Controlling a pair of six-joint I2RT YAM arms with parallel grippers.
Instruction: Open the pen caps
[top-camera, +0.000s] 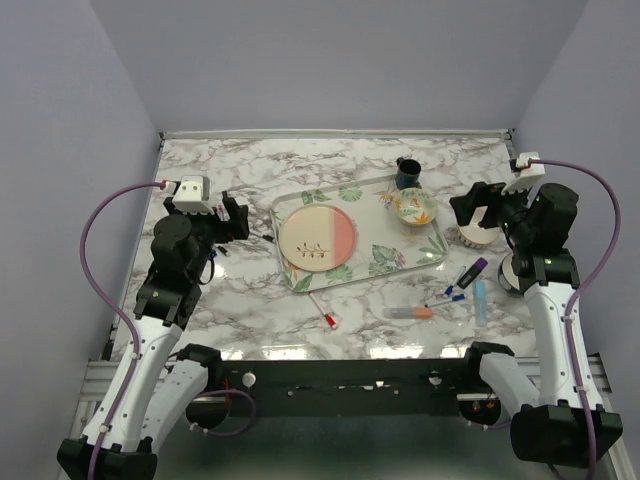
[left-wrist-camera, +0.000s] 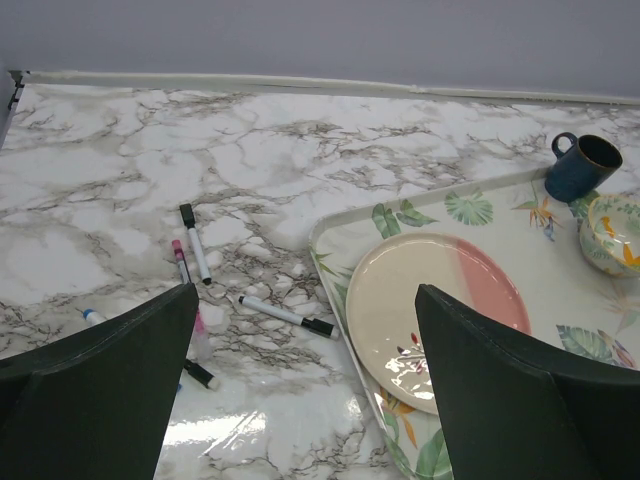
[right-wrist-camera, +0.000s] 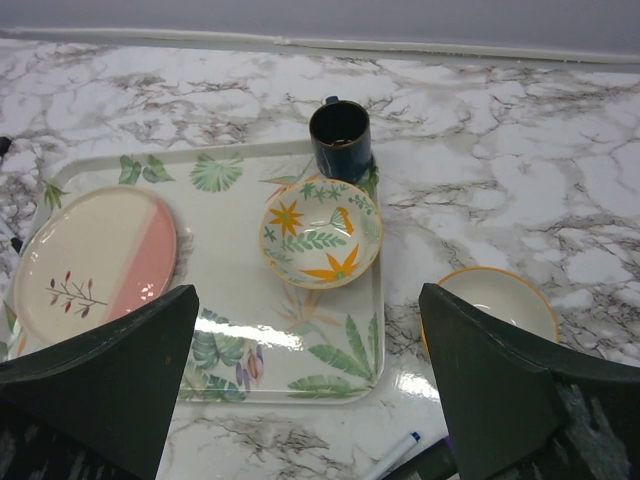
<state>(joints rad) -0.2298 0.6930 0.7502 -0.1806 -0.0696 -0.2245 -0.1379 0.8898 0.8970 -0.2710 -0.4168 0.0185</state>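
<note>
My right gripper brings its fingers back and down next, turning them across the highlighter's pale body (top-camera: 398, 313), since the orange highlighter lies sideways below the gripper and back from it.
Several thin white pens lie left of the tray: one with a black pen cap (left-wrist-camera: 320, 327), one with a black cap (left-wrist-camera: 187, 213), a pink one (left-wrist-camera: 181, 262), and a blue-tipped one (left-wrist-camera: 92, 316). My left gripper (left-wrist-camera: 305, 300) hangs open and empty above them; in the top view it (top-camera: 240, 218) is beside the tray's left edge. A purple highlighter (top-camera: 473, 270), a light-blue one (top-camera: 480, 300), an orange one (top-camera: 410, 313), thin blue-capped pens (top-camera: 452, 294) and a red-capped pen (top-camera: 325, 313) lie in front of the tray. My right gripper (top-camera: 468, 208) is open and empty above the tray's right end (right-wrist-camera: 308, 292).
A leaf-patterned tray (top-camera: 430, 255) holds a pink-and-cream plate (top-camera: 316, 238), a floral bowl (top-camera: 414, 207) and a dark blue mug (top-camera: 407, 173). A white bowl with an orange rim (right-wrist-camera: 500, 300) stands right of the tray, under my right arm.
</note>
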